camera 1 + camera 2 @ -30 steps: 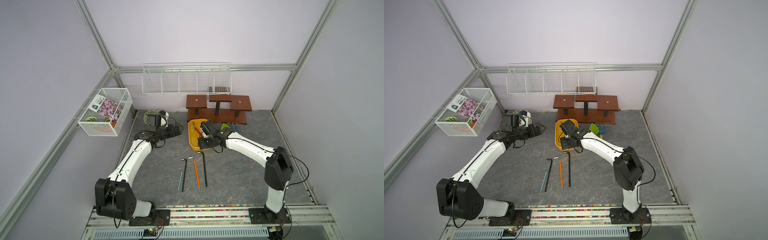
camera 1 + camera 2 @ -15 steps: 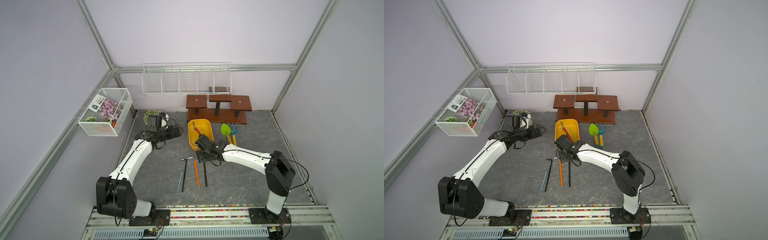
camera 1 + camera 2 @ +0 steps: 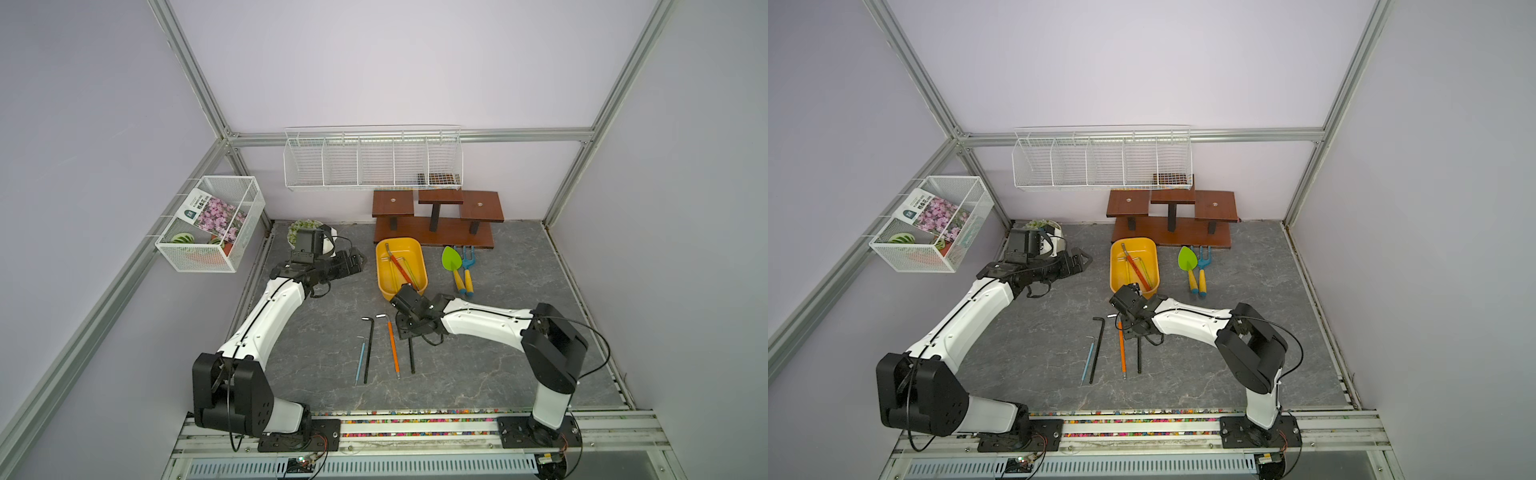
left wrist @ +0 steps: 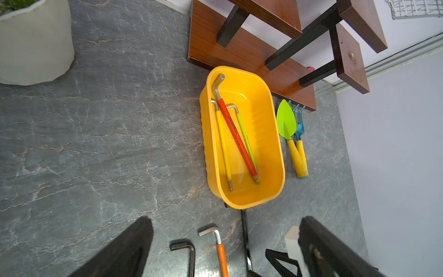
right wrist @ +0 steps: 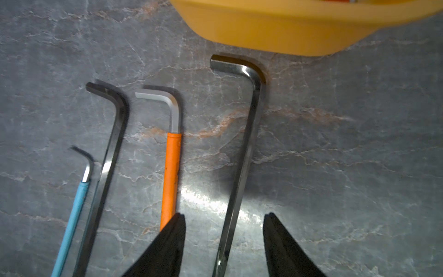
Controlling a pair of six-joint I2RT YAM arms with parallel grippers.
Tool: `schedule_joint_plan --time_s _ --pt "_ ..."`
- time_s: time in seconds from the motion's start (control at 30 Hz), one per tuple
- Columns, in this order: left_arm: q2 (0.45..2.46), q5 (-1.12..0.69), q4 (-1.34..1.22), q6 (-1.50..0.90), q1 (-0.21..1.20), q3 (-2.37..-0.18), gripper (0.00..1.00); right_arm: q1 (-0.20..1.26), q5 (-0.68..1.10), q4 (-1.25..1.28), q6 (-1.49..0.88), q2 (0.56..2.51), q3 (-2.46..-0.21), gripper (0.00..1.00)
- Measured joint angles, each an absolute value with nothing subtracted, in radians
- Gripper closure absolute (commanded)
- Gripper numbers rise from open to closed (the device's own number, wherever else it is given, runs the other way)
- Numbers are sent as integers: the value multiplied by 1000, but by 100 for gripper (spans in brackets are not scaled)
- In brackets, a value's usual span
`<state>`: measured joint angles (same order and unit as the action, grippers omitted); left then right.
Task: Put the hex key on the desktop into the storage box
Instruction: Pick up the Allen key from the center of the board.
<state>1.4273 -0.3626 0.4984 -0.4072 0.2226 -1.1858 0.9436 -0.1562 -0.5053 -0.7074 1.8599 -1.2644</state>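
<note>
The steel key's body lies on the desktop below my right gripper, already lined up between the open fingers. My right gripper will move down and close on it next.
Several hex keys lie side by side on the desktop: a blue-sleeved one, a black one, an orange-sleeved one and a dark steel one. My right gripper is open and low over the steel key, one finger on each side of its shaft, neither touching it. The yellow storage box stands just behind them, with a red, a yellow and a green hex key inside. Left of the box, my left gripper hangs open and empty.
A green trowel and a blue fork lie right of the box. A brown wooden stand sits behind it. A white plant pot is at the back left. White wire baskets hang on the walls.
My right arm has drawn back from over the storage box and come down over the row of hex keys, jaws astride the steel one. The left arm has hardly moved.
</note>
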Motion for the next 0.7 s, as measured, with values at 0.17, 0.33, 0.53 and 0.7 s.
schedule_joint_plan --time_s 0.17,0.33,0.53,0.7 --pt "1435 -363 499 -407 223 -1186 0 948 -157 -500 -719 1911 -1265 45" --pt "1440 -363 499 -407 223 -1186 0 958 -161 -498 -730 1941 -1266 46" --pt "1440 -363 499 -407 223 -1186 0 959 -171 -496 -742 1945 -1267 50" --pt "1440 -363 499 -407 223 -1186 0 961 -186 -495 -749 1948 -1268 58"
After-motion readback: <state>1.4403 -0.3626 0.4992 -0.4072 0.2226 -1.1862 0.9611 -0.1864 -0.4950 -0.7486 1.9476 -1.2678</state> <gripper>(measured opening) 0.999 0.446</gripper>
